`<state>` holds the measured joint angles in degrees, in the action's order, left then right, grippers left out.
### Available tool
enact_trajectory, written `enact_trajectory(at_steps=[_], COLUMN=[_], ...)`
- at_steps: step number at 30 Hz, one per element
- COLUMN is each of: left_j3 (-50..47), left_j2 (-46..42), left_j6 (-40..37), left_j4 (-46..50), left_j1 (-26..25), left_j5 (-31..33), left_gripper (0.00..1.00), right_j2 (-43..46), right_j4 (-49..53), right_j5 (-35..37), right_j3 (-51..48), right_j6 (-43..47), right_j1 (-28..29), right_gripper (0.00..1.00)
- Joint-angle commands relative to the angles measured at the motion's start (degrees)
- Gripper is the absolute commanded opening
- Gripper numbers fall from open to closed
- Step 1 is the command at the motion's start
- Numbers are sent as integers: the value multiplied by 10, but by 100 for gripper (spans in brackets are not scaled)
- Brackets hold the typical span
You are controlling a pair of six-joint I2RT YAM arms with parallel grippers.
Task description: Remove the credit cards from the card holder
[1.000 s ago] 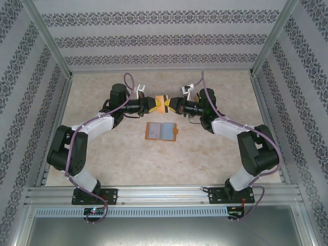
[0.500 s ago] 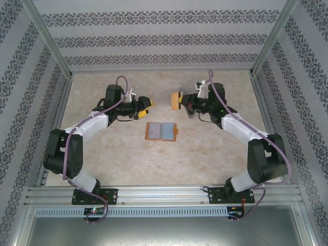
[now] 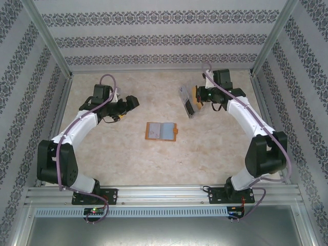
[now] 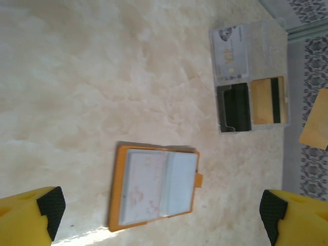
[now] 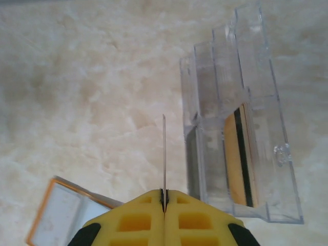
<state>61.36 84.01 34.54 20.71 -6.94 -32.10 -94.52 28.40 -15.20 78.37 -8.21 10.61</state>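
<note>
My right gripper goes down to the clear box's gold-card slot [image 5: 239, 157] next and releases the yellow-gold credit card [image 5: 164, 148] in it, because a black-striped gold card already stands there.
The orange card holder [image 3: 161, 131] lies open on the table, its grey-blue pockets [image 4: 154, 187] facing up. My right gripper [image 3: 200, 94] is shut on a yellow-gold credit card [image 5: 164, 148], seen edge-on in the right wrist view and held just left of the clear box. The same card [image 4: 315, 125] shows at the right edge of the left wrist view. My left gripper [image 3: 131, 101] hangs open and holds nothing, above and left of the holder, with its fingers [image 4: 32, 212] wide apart. My right gripper [image 5: 164, 193] has its jaws pressed together on the card.
A clear plastic box [image 3: 188, 101] stands right of the holder. It holds a white card [image 4: 230, 51], a black card [image 4: 234, 106] and a gold card with a black stripe [image 5: 238, 159]. Metal frame rails [image 3: 164, 192] border the table.
The grippers stood together over the holder with the card between them. The left one let go, opened and swung back left. The right one carried the card right, up to the clear box.
</note>
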Motion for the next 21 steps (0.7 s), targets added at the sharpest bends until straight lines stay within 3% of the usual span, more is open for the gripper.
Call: enact_trajectory(at_steps=[1,21], left_j3=[16,22], left_j2=[-11,6], left_j6=[-40,-49], left_j4=[44,54], left_j1=[7,8], left_j5=[34,26], left_gripper=[100,100], right_j2=[-31,-143], right_j4=[69,124], right_j5=[27,113], right_j3=[32,147], right_j6=[63,106], right_j1=[-2,-9], right_gripper=[0,0])
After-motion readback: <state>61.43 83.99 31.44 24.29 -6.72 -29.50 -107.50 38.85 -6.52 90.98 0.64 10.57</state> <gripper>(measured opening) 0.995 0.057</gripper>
